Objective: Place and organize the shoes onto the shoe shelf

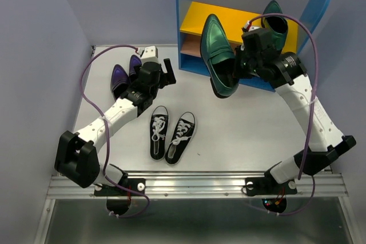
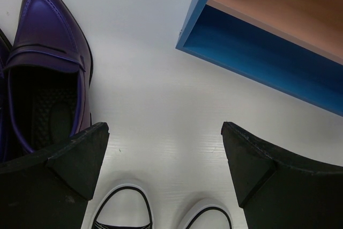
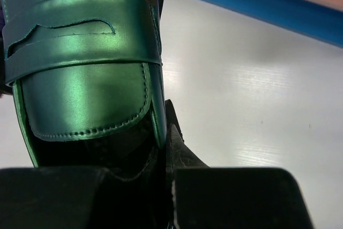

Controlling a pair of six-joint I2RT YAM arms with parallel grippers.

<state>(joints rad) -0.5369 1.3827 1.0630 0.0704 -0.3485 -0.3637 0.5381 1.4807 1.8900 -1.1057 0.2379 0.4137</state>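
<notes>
My right gripper holds its loafer and needs to move outward next, over the yellow board (image 1: 240,21). It should release the loafer close beside the second green loafer, since that matching shoe already rests there.
My right gripper (image 1: 233,71) is shut on the side wall of a glossy green loafer (image 1: 216,52) and holds it in the air in front of the shoe shelf (image 1: 186,21), toe towards the shelf. The right wrist view shows the fingers (image 3: 179,143) pinching that loafer (image 3: 80,52) at its opening. The second green loafer (image 1: 275,24) rests on the yellow upper board. My left gripper (image 1: 167,72) is open and empty, above the table between the purple shoes (image 1: 123,77) and the shelf. The black sneakers (image 1: 171,134) lie side by side mid-table.
In the left wrist view the purple loafer (image 2: 48,63) lies at the left, the sneaker toes (image 2: 120,207) at the bottom, and the shelf's blue base (image 2: 257,52) and tan board (image 2: 284,4) at the top right. Purple walls enclose the table.
</notes>
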